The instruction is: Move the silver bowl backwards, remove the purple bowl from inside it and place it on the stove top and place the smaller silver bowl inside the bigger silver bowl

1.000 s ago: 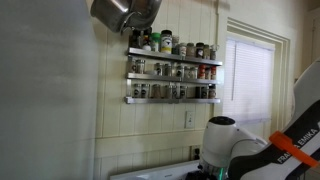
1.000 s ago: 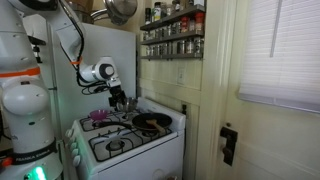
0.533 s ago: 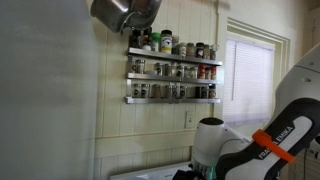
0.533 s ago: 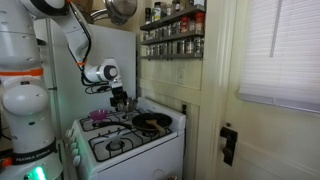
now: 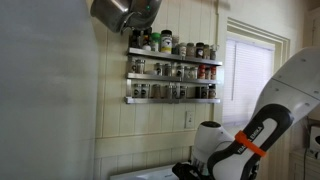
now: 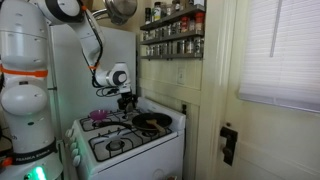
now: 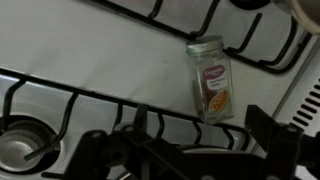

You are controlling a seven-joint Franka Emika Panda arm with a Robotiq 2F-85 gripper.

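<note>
Next, my gripper moves down and brings its fingers around the spice jar's labelled body (image 7: pixel 214 90), because the spice jar still lies ahead of its open, empty fingers.
In an exterior view my gripper (image 6: pixel 127 102) hangs low over the back of the white stove (image 6: pixel 130 150), just right of a purple bowl (image 6: pixel 100 116) at the back left. A round grey thing, perhaps a silver bowl (image 6: pixel 115 145), sits at the back of the stove, by my gripper. In the wrist view the dark fingers of my gripper (image 7: pixel 185 150) stand wide apart over the black grate, with nothing held between them. A pale curved rim shows just under them, too dark to name. My gripper also shows low in an exterior view (image 5: pixel 183 171).
A spice jar (image 7: pixel 212 80) lies on the white stove top ahead of the fingers. A dark pan (image 6: pixel 152 122) sits on the back right burner. Spice racks (image 5: pixel 172 70) line the wall, and a silver pot (image 6: pixel 120 10) hangs overhead.
The arm has swung: the gripper has shifted a little to the right over the back of the stove, and the elbow has risen into view.
</note>
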